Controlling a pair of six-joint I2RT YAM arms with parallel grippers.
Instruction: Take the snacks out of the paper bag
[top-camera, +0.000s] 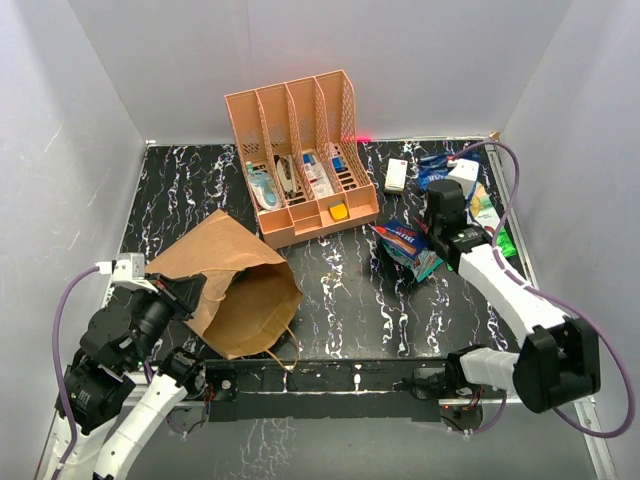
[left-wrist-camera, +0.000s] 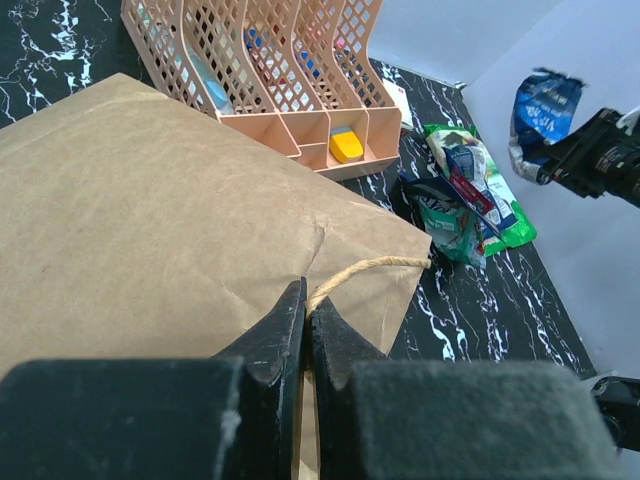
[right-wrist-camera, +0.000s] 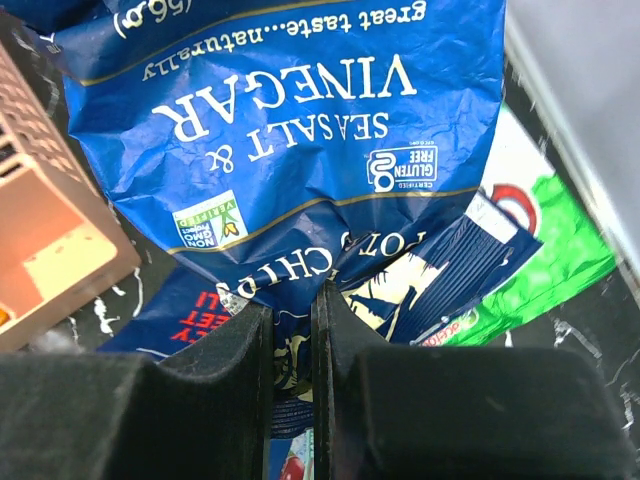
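My right gripper comes down toward the packets beside the green chip bag next. It then releases the dark blue chip packet (right-wrist-camera: 290, 110), since those packets lie below my gripper.
The brown paper bag (top-camera: 235, 280) lies on its side at the left, mouth open toward the near edge; it takes up the left and middle of the left wrist view (left-wrist-camera: 150, 200). My left gripper (top-camera: 190, 290) (left-wrist-camera: 307, 290) is shut on its twine handle (left-wrist-camera: 370, 268) at the rim. My right gripper (top-camera: 440, 190) (right-wrist-camera: 292, 300) is shut on a dark blue chip packet (right-wrist-camera: 290, 110) (left-wrist-camera: 545, 110) and holds it above the table at the right. Below it lie a green chip bag (right-wrist-camera: 540, 250) (left-wrist-camera: 510, 225) and blue, red and teal packets (top-camera: 408, 245). The bag's brown inside is partly in view through its open mouth.
The orange-pink slotted rack (top-camera: 300, 150) with small toiletry items stands at the back centre. A small white box (top-camera: 396, 175) lies to its right. Grey walls close in the left, back and right of the black marbled table (top-camera: 350, 300).
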